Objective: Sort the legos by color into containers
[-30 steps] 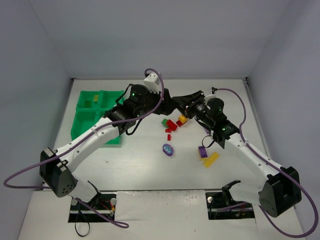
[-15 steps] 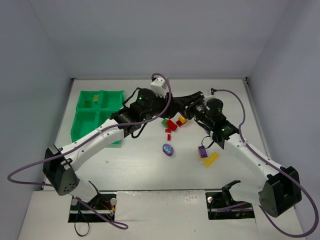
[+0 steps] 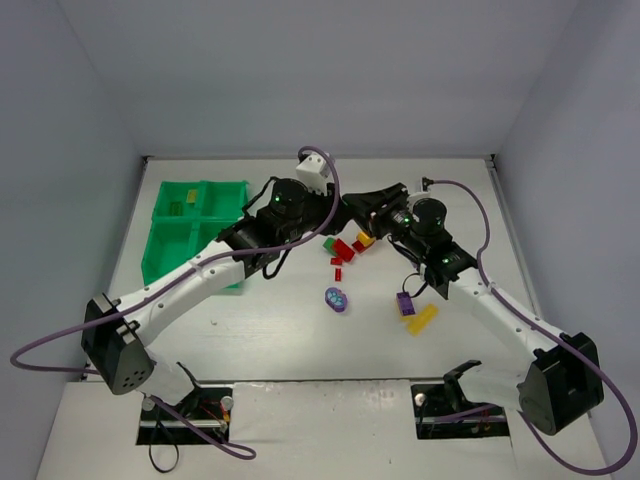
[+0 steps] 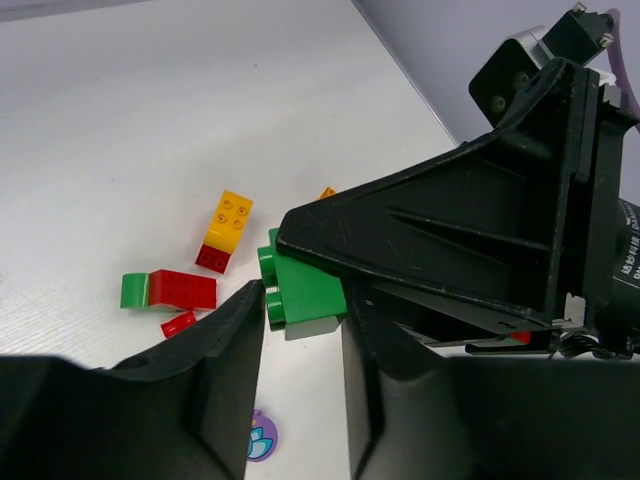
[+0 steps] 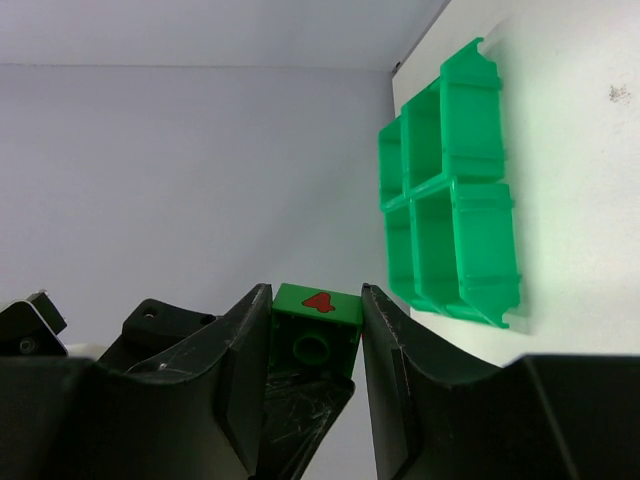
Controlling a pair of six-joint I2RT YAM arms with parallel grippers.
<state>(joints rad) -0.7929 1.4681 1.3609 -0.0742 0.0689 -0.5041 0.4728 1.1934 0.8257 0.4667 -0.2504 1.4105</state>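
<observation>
The left gripper carries the green brick down to the compartment with the yellowish piece point(image 3: 179, 201) next and releases it, since that's below, to the left in the top view.
My right gripper point(image 5: 315, 300) is shut on a green brick point(image 5: 317, 335) with a red mark, held in the air. My left gripper point(image 4: 303, 300) meets it there, and its fingers stand against both sides of the same green brick point(image 4: 305, 290). In the top view the left gripper point(image 3: 333, 213) and right gripper point(image 3: 348, 208) touch tip to tip above the table's middle, and the brick is hidden. Loose legos lie below: red bricks point(image 3: 343, 250), a yellow-orange one point(image 3: 365, 239), a purple oval piece point(image 3: 337, 299), a purple brick point(image 3: 405, 303) and a yellow brick point(image 3: 423, 319). The green four-compartment tray point(image 3: 165, 225) sits at the far left.
The left wrist view shows a yellow-on-red brick point(image 4: 228, 225), a red-and-green piece point(image 4: 170, 290), a small red piece point(image 4: 178, 323) and the purple oval point(image 4: 260, 448) beneath the grippers. The tray point(image 5: 450, 180) holds a small yellowish piece point(image 3: 178, 208) in its back left compartment. Grey walls enclose the table.
My left arm has moved in at the right gripper, and its jaws have closed in on the green brick. The right arm has stayed almost still.
</observation>
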